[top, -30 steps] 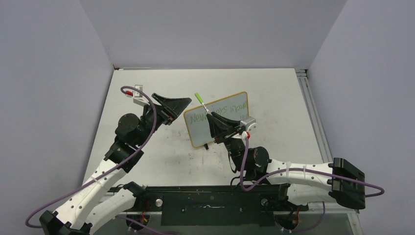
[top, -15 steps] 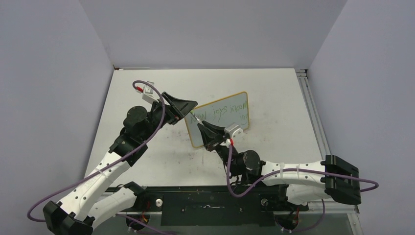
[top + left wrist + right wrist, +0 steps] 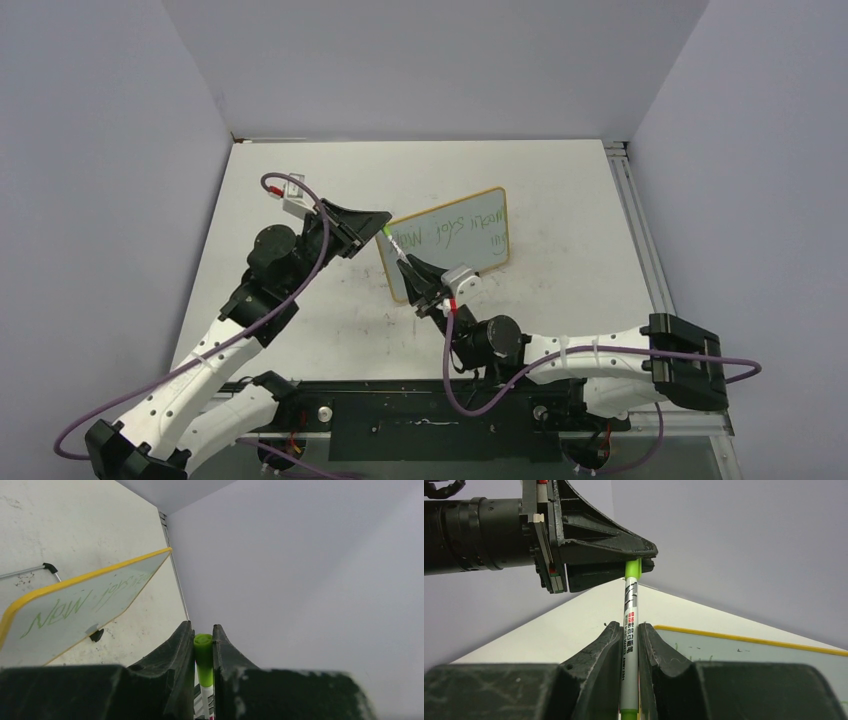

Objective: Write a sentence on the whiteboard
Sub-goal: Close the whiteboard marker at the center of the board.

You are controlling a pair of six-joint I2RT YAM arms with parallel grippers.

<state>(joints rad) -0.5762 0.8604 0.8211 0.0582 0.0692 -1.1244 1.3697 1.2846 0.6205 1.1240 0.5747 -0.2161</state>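
My right gripper comes down and back next and releases the marker point(image 3: 398, 247) on the bare tabletop before the whiteboard, since the green sentence already stands written.
The whiteboard point(image 3: 470, 252) stands tilted at mid-table, its tan frame around green handwriting. The sentence point(image 3: 452, 228) begins "New joys" and has a short second line; "New" point(image 3: 55, 614) shows in the left wrist view. A white marker point(image 3: 398, 247) with a green end hangs in the air off the board's left edge. My right gripper point(image 3: 412, 270) is shut on the marker's barrel point(image 3: 630, 605). My left gripper point(image 3: 384, 227) is shut on its green end point(image 3: 203, 655), both fingers pressed against it. From the right wrist, the left gripper point(image 3: 639, 561) caps the marker's top.
The scuffed white table point(image 3: 560, 290) is walled on three sides. A metal rail point(image 3: 640, 230) runs along its right edge. The board's black foot point(image 3: 95, 635) rests on the table. The arm bases and a black bar point(image 3: 430, 415) take up the near edge.
My left gripper closed on the marker's green end. My right gripper drew the marker off the board face, toward the near left.
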